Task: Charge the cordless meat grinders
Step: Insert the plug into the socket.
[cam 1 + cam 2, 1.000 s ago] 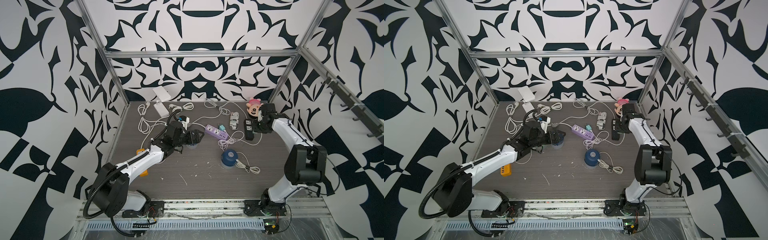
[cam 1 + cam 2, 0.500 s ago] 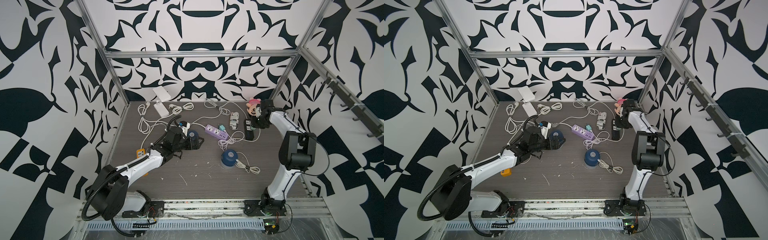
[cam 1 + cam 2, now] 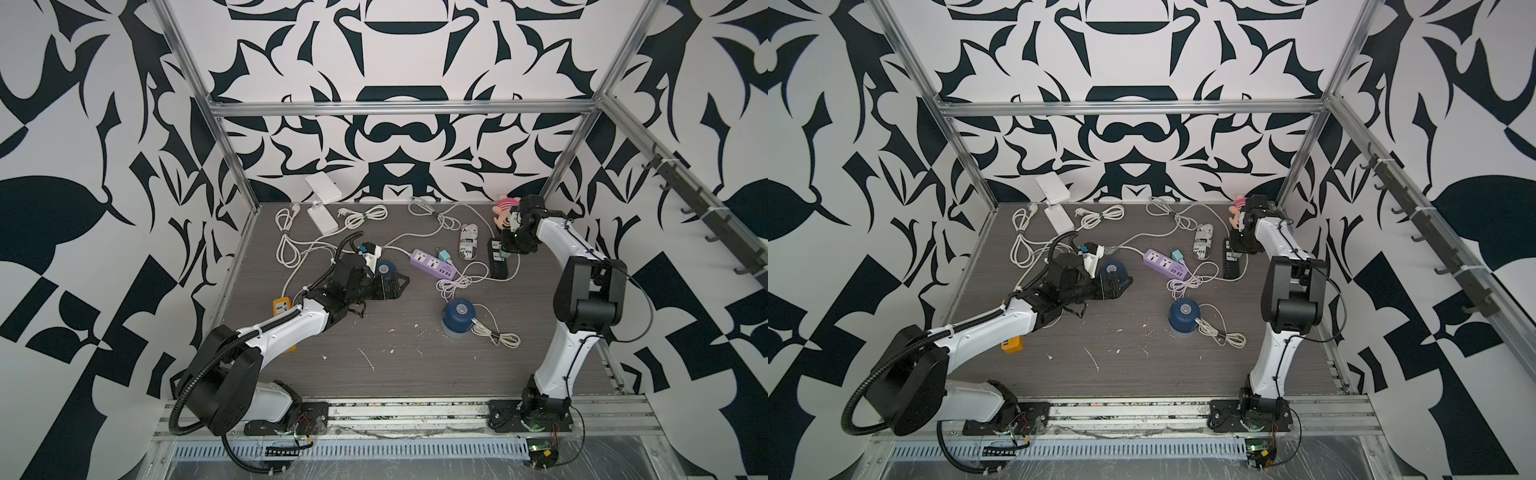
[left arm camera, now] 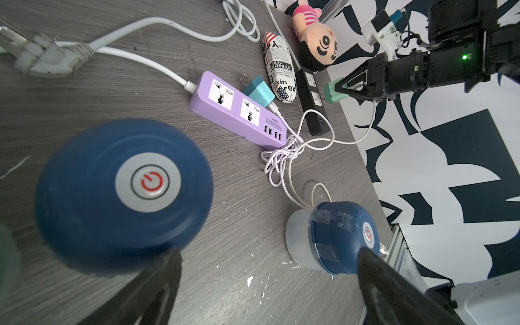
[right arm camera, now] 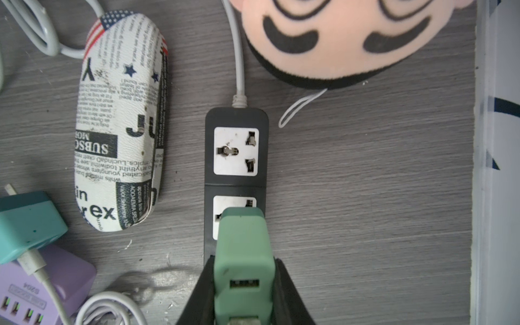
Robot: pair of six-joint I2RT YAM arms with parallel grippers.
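Observation:
My right gripper will next lower onto the black power strip's second socket and release the green USB adapter (image 5: pixel 243 247), as its prongs still hang above it.
Two navy cordless meat grinders show. One (image 3: pixel 384 268) (image 3: pixel 1112 270) stands left of centre and looms large in the left wrist view (image 4: pixel 123 194). My left gripper (image 3: pixel 400 285) (image 4: pixel 270 284) is open just in front of it; only bare table lies between the fingers, and the grinder is beside one of them. The other grinder (image 3: pixel 457 318) (image 4: pixel 337 242) stands mid-table with a white cable at its side. My right gripper (image 3: pixel 509 249) (image 5: pixel 243 284) is shut on a green USB adapter (image 5: pixel 243 247), holding it at the second socket of the black power strip (image 5: pixel 236 118).
A purple power strip (image 3: pixel 434 266) with a teal adapter (image 3: pixel 444 254) lies mid-table beside a newspaper-print case (image 3: pixel 469 241). A pink plush (image 3: pixel 505 212) sits in the back right corner. An orange strip (image 3: pixel 282 307) lies under my left arm. White cables (image 3: pixel 286 241) and white boxes (image 3: pixel 322 218) fill the back left.
My left gripper has come down a little by the navy grinder, which is still partly hidden from above. My right arm's elbow has risen and its gripper has shifted slightly left over the black strip.

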